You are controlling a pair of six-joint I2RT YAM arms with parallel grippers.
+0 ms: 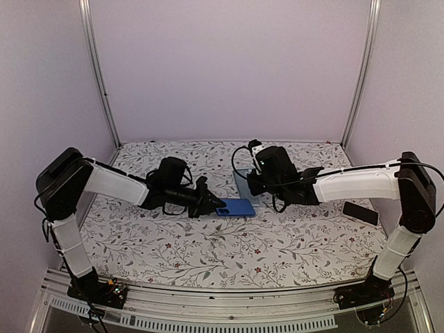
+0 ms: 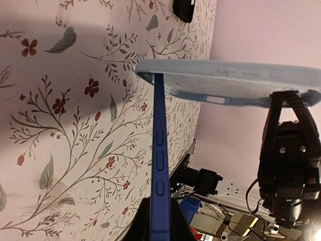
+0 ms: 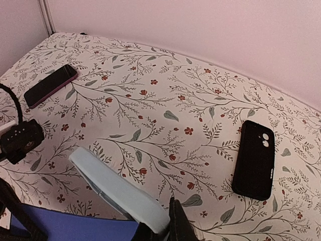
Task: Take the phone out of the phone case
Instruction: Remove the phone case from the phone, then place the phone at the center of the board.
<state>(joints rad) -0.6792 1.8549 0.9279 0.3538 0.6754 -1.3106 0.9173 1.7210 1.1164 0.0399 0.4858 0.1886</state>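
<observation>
The phone is nearly clear of its case. My left gripper turns outward and lowers next to release on bare tablecloth by the dark red phone.
The dark blue phone [image 1: 236,207] lies level just above the table, and my left gripper [image 1: 208,206] is shut on its left end. In the left wrist view the phone [image 2: 159,150] runs edge-on from between my fingers [image 2: 160,213], side buttons showing. Its far end meets a corner of the pale blue phone case [image 2: 225,83]. The case [image 1: 246,184] stands upright on its edge, and my right gripper [image 1: 254,189] is shut on it. In the right wrist view the case [image 3: 118,191] slants up from my gripper [image 3: 163,228], with the phone [image 3: 75,226] at the bottom left.
A black phone case [image 3: 255,158] and a dark red phone [image 3: 50,85] lie flat on the floral tablecloth. A black flat phone-like thing [image 1: 360,212] rests near the right arm. Pink walls close in the back and sides.
</observation>
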